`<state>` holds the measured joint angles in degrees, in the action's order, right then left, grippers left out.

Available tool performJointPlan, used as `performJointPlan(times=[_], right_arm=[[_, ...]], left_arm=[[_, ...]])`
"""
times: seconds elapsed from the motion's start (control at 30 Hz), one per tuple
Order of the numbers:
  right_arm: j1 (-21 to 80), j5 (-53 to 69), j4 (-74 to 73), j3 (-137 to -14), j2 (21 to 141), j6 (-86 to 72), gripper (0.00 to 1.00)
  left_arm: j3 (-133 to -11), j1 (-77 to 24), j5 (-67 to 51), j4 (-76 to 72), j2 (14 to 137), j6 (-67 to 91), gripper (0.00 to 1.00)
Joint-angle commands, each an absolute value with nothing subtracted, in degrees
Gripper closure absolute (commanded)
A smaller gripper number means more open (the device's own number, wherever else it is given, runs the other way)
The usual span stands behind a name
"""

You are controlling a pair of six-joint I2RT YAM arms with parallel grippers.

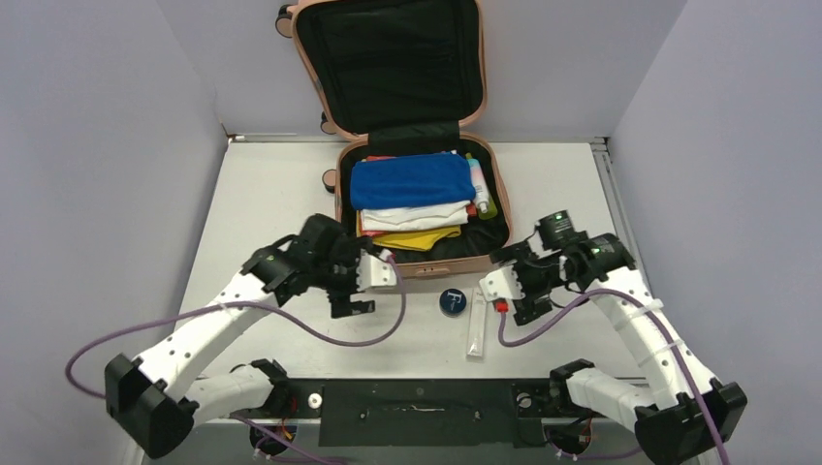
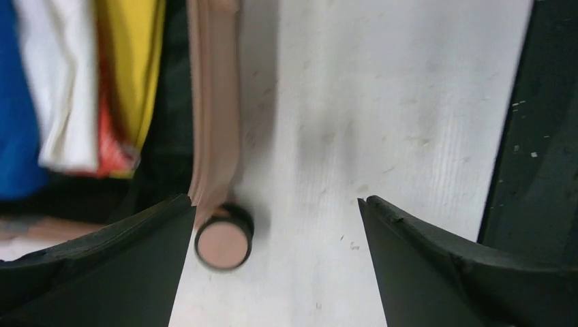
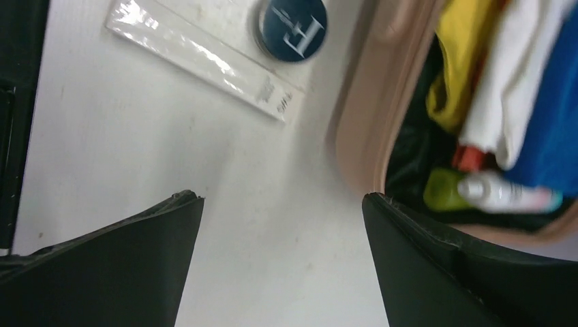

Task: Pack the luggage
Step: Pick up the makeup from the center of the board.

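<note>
My right gripper moves down and to its left in the top view onto the tube's middle [image 1: 477, 324] [image 3: 202, 58] next, since the white tube lies there unpacked.
The peach-pink luggage [image 1: 448, 265] lies open at the back of the table, its lid standing up. Inside it are folded blue [image 1: 412, 180], white and yellow cloths, with bottles [image 1: 480, 192] along the right side. My left gripper [image 1: 371, 283] is open at the luggage's front left corner, over bare table. In the left wrist view the gripper [image 2: 274, 199] holds nothing, and a luggage wheel [image 2: 223, 244] sits beside the left finger. My right gripper [image 1: 496, 284] is open and empty by the front right corner. The right wrist view shows that gripper [image 3: 283, 196] beside the luggage wall [image 3: 368, 116].
A round dark-blue tin [image 1: 453, 301] and a white tube [image 1: 476, 325] lie on the table in front of the luggage, between the two grippers. The tin [image 3: 293, 27] and the tube [image 3: 204, 58] also show ahead of the right gripper. A black strip [image 1: 417, 399] runs along the near edge.
</note>
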<state>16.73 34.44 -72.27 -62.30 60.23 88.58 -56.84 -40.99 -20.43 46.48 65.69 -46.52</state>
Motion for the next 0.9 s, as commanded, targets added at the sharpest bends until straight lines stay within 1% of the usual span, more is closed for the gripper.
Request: performJointPlan(times=[0.0,0.07,0.13,0.27,0.4,0.57,0.67,0.83,0.87], right_arm=[[29.54,29.63,-63.26,-53.97,62.9,88.53,0.1],[36.96,25.73,-57.91,-49.5,62.61,86.67,0.1],[42.05,23.95,-55.15,-47.32,63.56,86.19,0.1],[47.51,24.2,-53.95,-47.19,67.37,87.12,0.09],[48.84,23.5,-53.15,-46.94,71.38,89.98,0.08],[48.78,19.48,-52.31,-46.31,76.83,92.45,0.04],[48.78,18.77,-50.88,-44.98,77.08,93.31,0.04],[48.76,19.2,-47.87,-42.28,78.0,93.0,0.02],[48.78,19.08,-47.16,-41.72,78.32,92.77,0.0]], left_arm=[[-53.68,-31.61,-20.36,45.38,56.11,-44.06,0.04],[-51.04,-28.93,-17.64,45.54,52.3,-43.39,0.04],[-46.66,-25.85,-16.55,44.35,48.84,-42.36,0.04],[-41.25,-21.82,-16.21,41.17,44.02,-38.82,0.04],[-39.54,-17.47,-19.27,38.8,41.35,-36.57,0.04],[-41.21,-12.12,-24.43,38.95,42.31,-35.48,0.04],[-41.89,-9.79,-27.3,38.9,43.26,-35.42,0.04],[-42.0,-7.91,-28.81,38.3,44.09,-35.13,0.04],[-41.97,-7.68,-28.91,38.03,44.05,-35.01,0.04]])
